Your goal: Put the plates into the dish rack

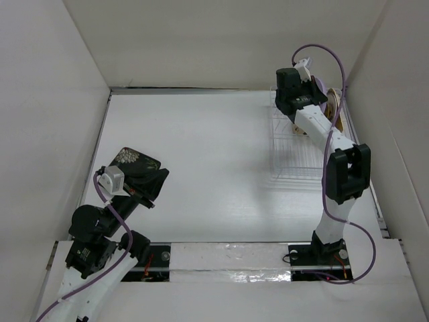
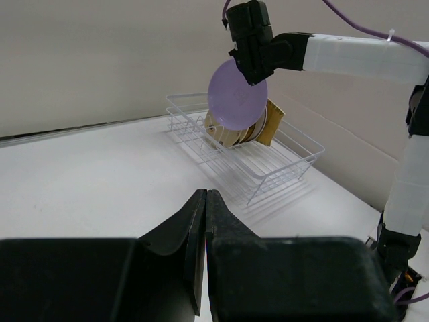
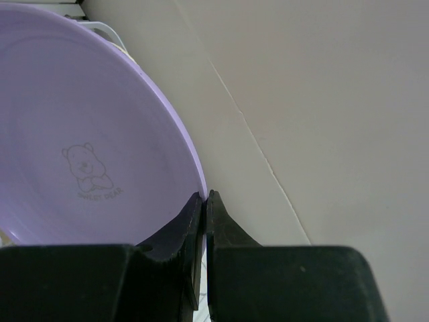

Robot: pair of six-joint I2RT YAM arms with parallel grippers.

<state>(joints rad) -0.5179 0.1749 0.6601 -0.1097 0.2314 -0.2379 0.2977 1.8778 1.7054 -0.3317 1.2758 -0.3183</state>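
The right gripper shifts to the left in the top view next. Then it lowers the lavender plate beside the cream-gold plates, where the rack is still empty (image 1: 285,119).
My right gripper (image 3: 204,196) is shut on the rim of the lavender round plate (image 3: 80,134), which has a small bear print. It holds the plate upright above the far end of the dish rack (image 2: 268,168), as the left wrist view shows (image 2: 236,97). Several cream-gold round plates (image 2: 231,136) and the yellow square plate (image 2: 271,126) stand in the rack's far slots. The black floral square plate (image 1: 134,159) lies at the table's near left, right by my left gripper (image 2: 205,193). That gripper's jaws are shut with nothing visible between them.
White walls enclose the table on the left, back and right. The rack (image 1: 295,161) stands against the right wall, with its near slots bare. A shiny strip (image 1: 228,258) runs between the two arm bases at the near edge.
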